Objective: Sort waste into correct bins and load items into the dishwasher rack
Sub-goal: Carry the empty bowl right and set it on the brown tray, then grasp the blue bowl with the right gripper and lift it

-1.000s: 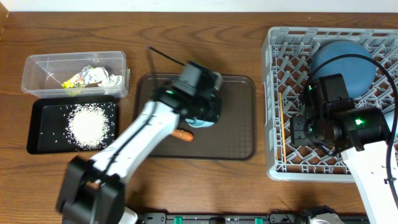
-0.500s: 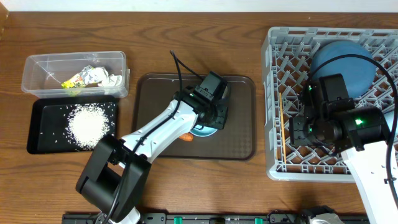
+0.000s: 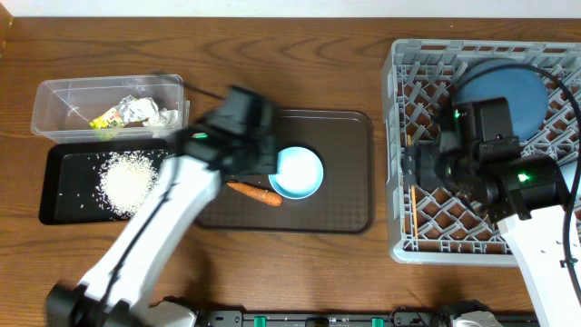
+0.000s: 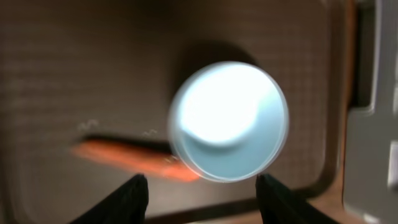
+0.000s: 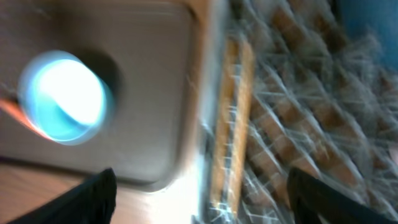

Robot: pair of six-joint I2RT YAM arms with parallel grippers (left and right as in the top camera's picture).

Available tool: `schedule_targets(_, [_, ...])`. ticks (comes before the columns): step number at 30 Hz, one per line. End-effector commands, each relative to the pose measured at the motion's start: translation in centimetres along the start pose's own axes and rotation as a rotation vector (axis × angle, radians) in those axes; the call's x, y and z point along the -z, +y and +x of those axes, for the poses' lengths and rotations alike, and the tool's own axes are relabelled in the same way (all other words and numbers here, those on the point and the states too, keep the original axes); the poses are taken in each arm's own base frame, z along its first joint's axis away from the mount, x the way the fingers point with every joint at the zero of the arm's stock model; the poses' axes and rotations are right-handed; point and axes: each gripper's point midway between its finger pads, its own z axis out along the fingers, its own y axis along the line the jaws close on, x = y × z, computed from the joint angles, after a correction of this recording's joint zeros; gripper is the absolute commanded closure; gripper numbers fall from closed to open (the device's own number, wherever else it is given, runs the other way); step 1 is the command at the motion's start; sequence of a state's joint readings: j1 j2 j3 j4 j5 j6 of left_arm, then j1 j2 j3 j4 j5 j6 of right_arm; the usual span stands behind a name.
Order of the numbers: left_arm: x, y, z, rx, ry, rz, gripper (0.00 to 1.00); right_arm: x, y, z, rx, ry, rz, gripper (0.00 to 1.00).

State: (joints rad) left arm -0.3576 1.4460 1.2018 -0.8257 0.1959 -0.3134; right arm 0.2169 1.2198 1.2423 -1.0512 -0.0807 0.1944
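Note:
The carrot (image 3: pixel 254 193) is against the other side of the bowl, so I will next move my right gripper across the side of the rack and down onto the bowl's rim that faces the rack.
The small pale-blue bowl (image 3: pixel 296 173) sits upright on the brown serving tray (image 3: pixel 345 195), with the orange carrot (image 3: pixel 254 193) lying against its left side. My left gripper (image 4: pixel 202 200) hovers open just short of the bowl (image 4: pixel 229 121) and the carrot (image 4: pixel 130 157), holding nothing. In the grey dishwasher rack (image 3: pixel 399 118), the big blue dish (image 3: pixel 508 91) stands at the back and the chopsticks (image 3: pixel 410 186) lie along the left wall. My right gripper (image 5: pixel 214 199) is open above the chopsticks (image 5: pixel 230 124), empty.
A clear tub (image 3: pixel 54 95) at the far left holds tissue wads (image 3: pixel 150 111) and a yellow wrapper (image 3: pixel 107 118). In front of the tub, the black tray (image 3: pixel 54 195) carries the rice heap (image 3: pixel 127 182). The rack's high walls stand to the right of the brown tray.
My left gripper has opened and swung left off the bowl, which now shows uncovered on the brown tray. My right gripper has opened wider and shifted slightly left over the rack.

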Motion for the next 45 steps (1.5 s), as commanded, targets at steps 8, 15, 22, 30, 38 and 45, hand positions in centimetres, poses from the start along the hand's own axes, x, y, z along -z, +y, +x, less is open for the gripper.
schedule_targets(8, [5.6,10.6,0.8,0.32,-0.022,-0.157,0.33,-4.6,10.2,-5.7,0.085,-0.136,-0.337,0.25])
schedule_targets(15, [5.7,12.1,1.1,0.37,-0.012,-0.176,0.32,-14.6,12.1,-1.7,0.137,0.056,-0.219,0.34])
schedule_targets(22, [5.7,12.1,1.1,0.37,-0.011,-0.176,0.31,-21.0,12.8,2.3,0.122,0.191,-0.163,0.5])
schedule_targets(30, [5.6,12.1,1.1,0.37,-0.01,-0.176,0.31,-23.1,13.1,4.8,0.142,0.262,-0.142,0.75])
schedule_targets(38, [5.6,12.1,1.1,0.371,-0.009,-0.177,0.31,-22.7,12.4,4.1,0.121,0.243,-0.114,0.98])
schedule_targets(45, [5.6,12.1,1.2,0.372,-0.006,-0.177,0.31,-19.0,10.7,0.9,0.113,0.13,-0.037,0.99])
